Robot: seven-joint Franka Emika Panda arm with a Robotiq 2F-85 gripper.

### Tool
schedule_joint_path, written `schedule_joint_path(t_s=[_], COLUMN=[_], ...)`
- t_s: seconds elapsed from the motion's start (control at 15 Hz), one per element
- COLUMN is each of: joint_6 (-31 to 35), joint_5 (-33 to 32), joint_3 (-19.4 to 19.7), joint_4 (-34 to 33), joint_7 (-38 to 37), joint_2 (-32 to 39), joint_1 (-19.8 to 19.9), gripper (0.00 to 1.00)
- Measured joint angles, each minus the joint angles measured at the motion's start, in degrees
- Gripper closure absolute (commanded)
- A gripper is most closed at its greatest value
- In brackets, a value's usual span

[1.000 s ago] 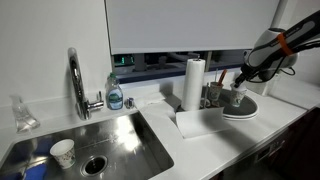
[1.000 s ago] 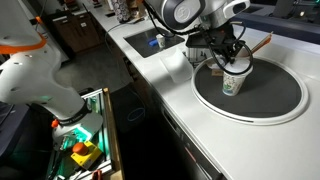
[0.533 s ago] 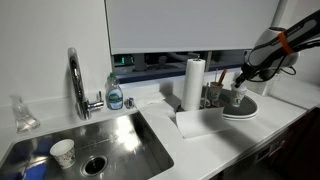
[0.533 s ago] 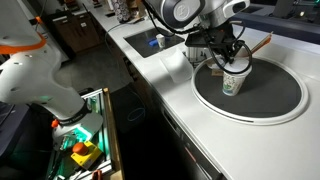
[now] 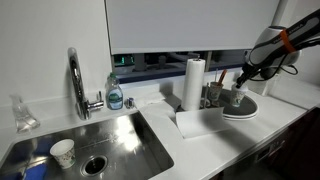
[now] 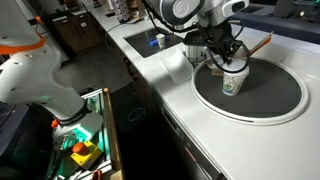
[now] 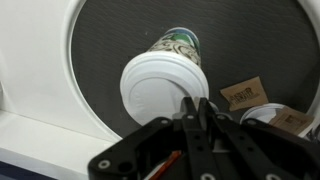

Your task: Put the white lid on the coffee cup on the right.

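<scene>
My gripper is above the coffee cup, so next I will ease it down, set the lid on top of the cup and release the lid's near edge.
The white lid point(image 7: 155, 90) lies over the mouth of the coffee cup point(image 7: 180, 42), which stands on a dark round plate point(image 7: 110, 35). My gripper point(image 7: 198, 108) is shut, its fingertips pinched at the lid's near edge. In both exterior views the gripper point(image 6: 230, 62) point(image 5: 243, 80) hangs right over the cup point(image 6: 233, 85) point(image 5: 236, 99), and the lid point(image 6: 236, 71) shows as a pale disc on top. The cup's mouth is hidden under the lid.
A darker cup point(image 5: 214, 96) and a paper-towel roll point(image 5: 193, 82) stand beside the plate point(image 6: 265, 100). Another cup rim point(image 7: 275, 117) and a brown packet point(image 7: 245, 97) lie close by. A sink point(image 5: 120, 135) holds a white patterned paper cup point(image 5: 62, 152), with a faucet point(image 5: 75, 80) and soap bottle point(image 5: 115, 93) behind.
</scene>
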State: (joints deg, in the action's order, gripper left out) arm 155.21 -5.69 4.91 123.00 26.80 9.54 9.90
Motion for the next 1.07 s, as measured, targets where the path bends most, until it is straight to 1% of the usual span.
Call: schedule_joint_path(t_s=[0.2, 0.6, 1.07], joint_6=[-0.43, -0.43, -0.43], joint_5=[-0.68, -5.63, -6.64], joint_3=[0.22, 1.3, 1.09], joint_4=[0.01, -0.11, -0.17], joint_7=[-1.0, -5.3, -5.59], joint_2=[-0.05, 0.12, 0.26], joint_1=[-0.03, -0.26, -1.59], gripper=[0.98, 0.98, 0.98])
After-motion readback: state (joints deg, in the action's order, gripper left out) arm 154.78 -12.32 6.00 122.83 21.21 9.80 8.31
